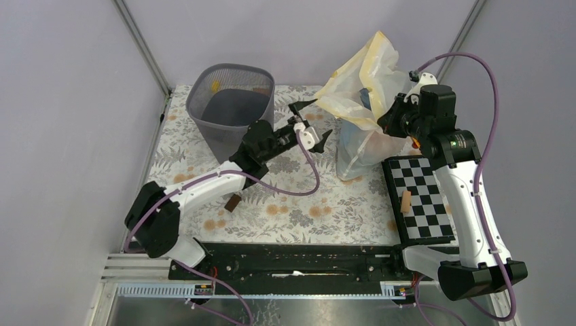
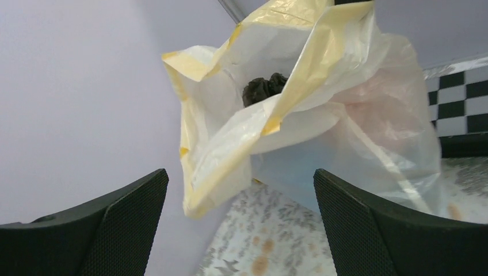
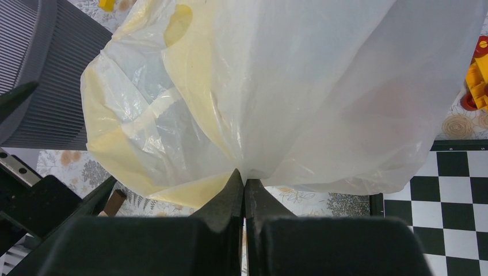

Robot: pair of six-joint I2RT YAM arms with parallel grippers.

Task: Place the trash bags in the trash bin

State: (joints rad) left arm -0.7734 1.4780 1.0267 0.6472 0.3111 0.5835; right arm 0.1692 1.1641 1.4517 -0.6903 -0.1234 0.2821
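I will next slide the open fingers of my left gripper to the right in the top view, around the clear bag's drooping cream-yellow band (image 2: 246, 146) that hangs there, and close them.
The dark grey mesh trash bin (image 1: 231, 109) stands at the back left; its ribbed wall shows in the right wrist view (image 3: 34, 69). A big clear bag with a cream-yellow band (image 1: 363, 88) is held up at the back right. My right gripper (image 1: 388, 122) is shut on that bag's film (image 3: 244, 181). A faint pale pink film, perhaps the trash bag, shows through it (image 2: 391, 95) (image 3: 391, 98). A dark crumpled lump (image 2: 265, 89) sits in the bag's mouth. My left gripper (image 1: 314, 122) is open and empty, just left of the bag's mouth (image 2: 240, 172).
A black-and-white checkerboard (image 1: 418, 200) lies at the right with a small wooden block (image 1: 405, 202) on it. A brown block (image 1: 232, 203) lies by the left arm. A yellow and red toy (image 3: 475, 80) sits to the right of the bag. A black rail (image 1: 292, 261) runs along the near edge.
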